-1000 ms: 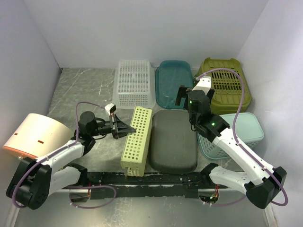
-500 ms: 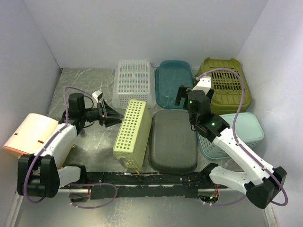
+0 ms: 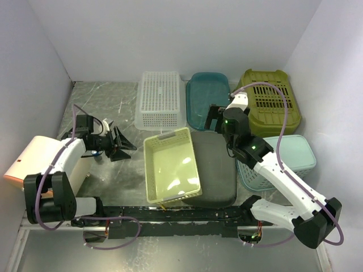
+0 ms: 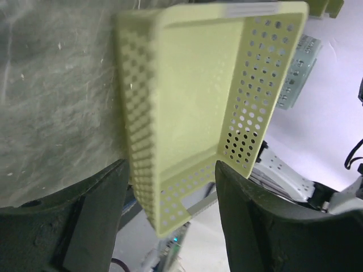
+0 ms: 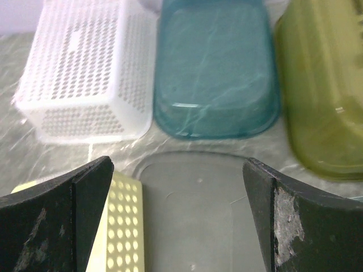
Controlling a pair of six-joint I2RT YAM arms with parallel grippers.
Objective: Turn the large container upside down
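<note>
My right gripper next moves, turning, back across the opening of the yellow container (image 3: 172,165), which lies with its opening up. It then comes down onto the container's long rim facing my left gripper.
A pale yellow perforated container (image 3: 172,165) lies mouth up at the table's near middle, its right edge resting over an upturned dark grey container (image 3: 214,170). My left gripper (image 3: 126,148) is open just left of the yellow container and apart from it. In the left wrist view the yellow container (image 4: 193,107) lies ahead of that gripper (image 4: 170,170), with nothing between the fingers. My right gripper (image 3: 215,120) hangs open over the far end of the grey container (image 5: 204,198), holding nothing. A corner of the yellow container (image 5: 119,226) shows beside its left finger.
Along the back stand an upturned white perforated basket (image 3: 160,99), a teal tub (image 3: 207,97) and an olive basket (image 3: 271,99). A light blue basket (image 3: 295,156) sits at the right, under the right arm. A peach container (image 3: 39,161) lies at the left wall.
My left gripper opened, let go of the yellow container and drew back to the left. The container tipped from standing on its side to lying mouth up. The right arm barely moved.
</note>
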